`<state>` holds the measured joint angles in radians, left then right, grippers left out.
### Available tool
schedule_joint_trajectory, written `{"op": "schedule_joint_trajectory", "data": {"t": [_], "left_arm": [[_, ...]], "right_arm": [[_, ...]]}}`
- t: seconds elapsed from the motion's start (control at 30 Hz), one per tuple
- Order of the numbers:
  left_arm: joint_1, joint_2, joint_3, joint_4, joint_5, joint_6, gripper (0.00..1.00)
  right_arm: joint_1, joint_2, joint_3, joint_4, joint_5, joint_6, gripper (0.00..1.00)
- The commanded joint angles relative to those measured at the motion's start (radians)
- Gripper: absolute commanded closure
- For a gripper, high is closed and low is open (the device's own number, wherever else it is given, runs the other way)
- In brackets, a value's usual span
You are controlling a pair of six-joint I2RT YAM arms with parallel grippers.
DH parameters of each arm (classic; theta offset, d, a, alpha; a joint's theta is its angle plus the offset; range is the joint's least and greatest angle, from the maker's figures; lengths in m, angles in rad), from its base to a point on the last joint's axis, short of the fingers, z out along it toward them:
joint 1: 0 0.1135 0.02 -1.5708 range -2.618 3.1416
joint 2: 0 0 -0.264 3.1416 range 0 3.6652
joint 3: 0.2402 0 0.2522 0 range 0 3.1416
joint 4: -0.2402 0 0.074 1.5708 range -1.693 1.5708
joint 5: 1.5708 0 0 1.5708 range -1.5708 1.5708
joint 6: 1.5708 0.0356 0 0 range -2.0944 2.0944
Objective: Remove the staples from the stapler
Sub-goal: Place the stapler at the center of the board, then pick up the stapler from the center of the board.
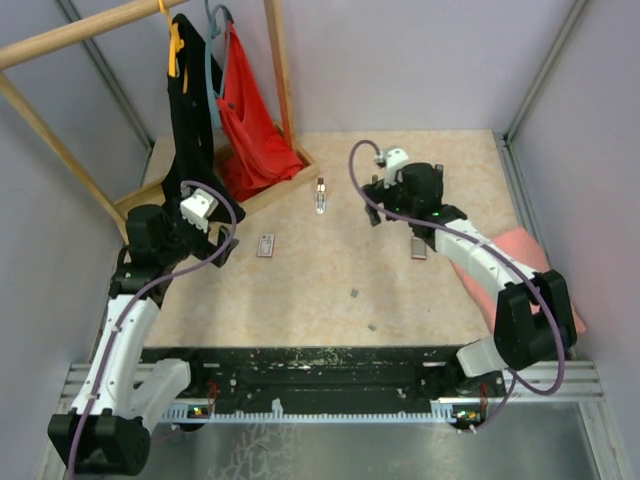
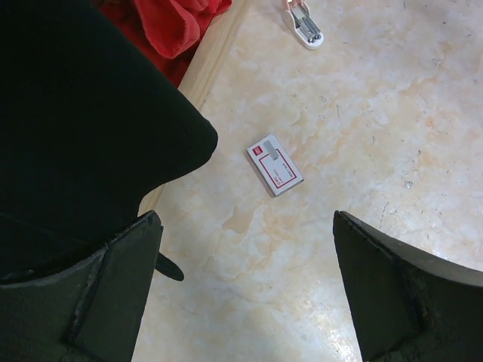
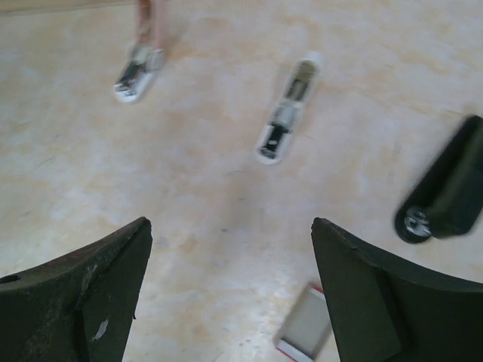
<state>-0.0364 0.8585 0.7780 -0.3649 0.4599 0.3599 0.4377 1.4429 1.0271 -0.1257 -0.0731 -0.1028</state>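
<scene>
I need to move my right gripper to the right in the wrist view next and down onto the stapler's near end, because that end is outside its open fingers.
One end of the black stapler, with a silvery rivet, lies at the right edge of the right wrist view; the rest is cut off, and the raised right arm hides it from above. Two tiny grey staples lie loose near the table's front. My right gripper hangs open above the table, nothing between its fingers, the stapler off to its right. My left gripper is wide open and empty over bare tabletop at the left.
Two small white-and-silver clip-like pieces lie ahead of the right gripper. A red-and-white box lies ahead of the left gripper; another boxlike piece sits under the right fingers. A wooden rack with black and red cloth stands back left.
</scene>
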Motion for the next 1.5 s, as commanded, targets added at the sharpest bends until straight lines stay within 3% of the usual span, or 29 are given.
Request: {"op": "schedule_joint_trajectory", "data": {"t": [0.0,0.27,0.47,0.7,0.9,1.27,1.47], "left_arm": [[0.008,-0.031,-0.014,0.016,0.025,0.014,0.01],[0.010,-0.042,-0.022,0.026,0.027,0.025,0.01],[0.015,-0.041,-0.025,0.026,0.010,0.037,0.01],[0.019,-0.039,-0.030,0.018,0.035,0.046,0.01],[0.024,-0.050,-0.038,0.025,0.029,0.046,0.01],[0.027,-0.051,-0.024,0.016,0.023,0.043,0.01],[0.027,-0.056,-0.021,0.011,0.026,0.040,0.01]], "right_arm": [[-0.162,-0.058,-0.007,0.089,0.085,0.065,0.14],[-0.316,0.125,0.111,0.143,0.256,0.131,0.14],[-0.335,0.335,0.232,0.159,0.316,0.145,0.15],[-0.343,0.469,0.289,0.176,0.373,0.181,0.21],[-0.358,0.520,0.326,0.172,0.395,0.199,0.25],[-0.367,0.562,0.350,0.149,0.388,0.208,0.43],[-0.374,0.568,0.344,0.126,0.366,0.209,0.45]]}}
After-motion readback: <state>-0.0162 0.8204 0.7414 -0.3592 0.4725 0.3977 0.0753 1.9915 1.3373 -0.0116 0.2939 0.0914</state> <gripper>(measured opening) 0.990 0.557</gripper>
